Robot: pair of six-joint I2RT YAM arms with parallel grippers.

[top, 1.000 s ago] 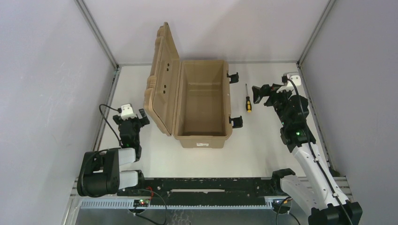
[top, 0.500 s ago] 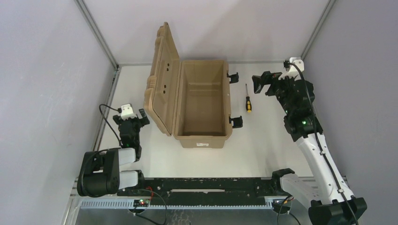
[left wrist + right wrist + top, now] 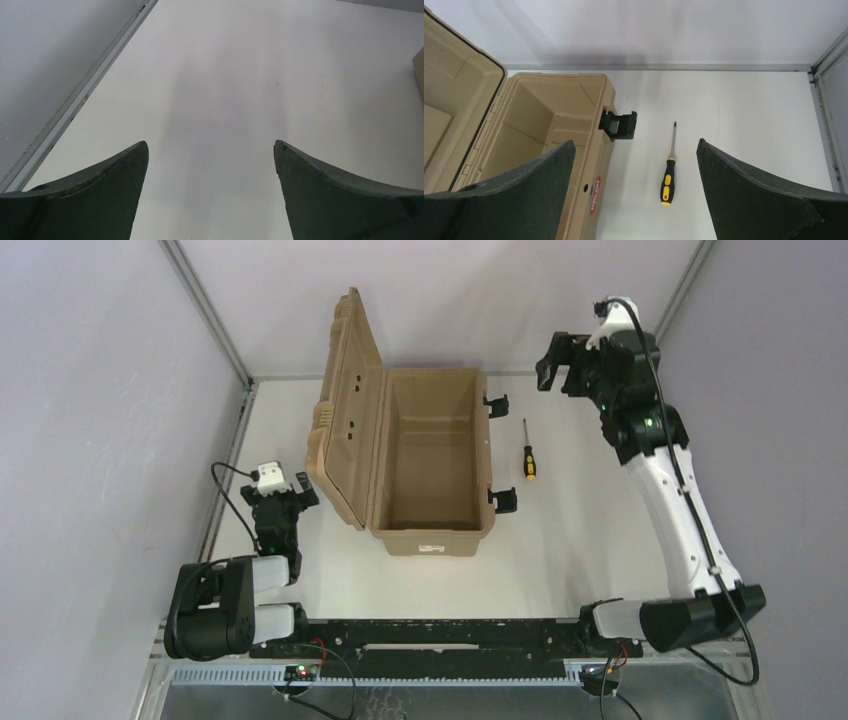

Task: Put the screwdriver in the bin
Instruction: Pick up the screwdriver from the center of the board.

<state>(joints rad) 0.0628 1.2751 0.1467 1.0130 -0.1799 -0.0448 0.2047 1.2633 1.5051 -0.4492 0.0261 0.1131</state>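
Note:
The screwdriver's handle (image 3: pixel 530 463) (image 3: pixel 668 182) is below, between the open fingers, so the robot's right gripper needs to come down over it next and close across it.
The screwdriver (image 3: pixel 528 453), black and yellow handle with a thin shaft, lies on the white table just right of the bin (image 3: pixel 430 530). The bin is a tan box with its ribbed lid standing open to the left; its inside looks empty. In the right wrist view the screwdriver (image 3: pixel 668 175) lies between my open fingers, with the bin (image 3: pixel 589 150) to its left. My right gripper (image 3: pixel 556 358) is open and empty, raised high near the back wall, above and behind the screwdriver. My left gripper (image 3: pixel 280 502) is open and empty, low over the table left of the bin.
Two black latches (image 3: pixel 496 402) (image 3: pixel 503 500) stick out from the bin's right side, close to the screwdriver. Grey walls with metal frame rails (image 3: pixel 205 310) close in the table on the left, back and right. A black rail (image 3: pixel 440 635) runs along the near edge.
My right arm has risen and swung back toward the far wall, carrying its open gripper up and away from the table. The left arm, bin and screwdriver have not moved.

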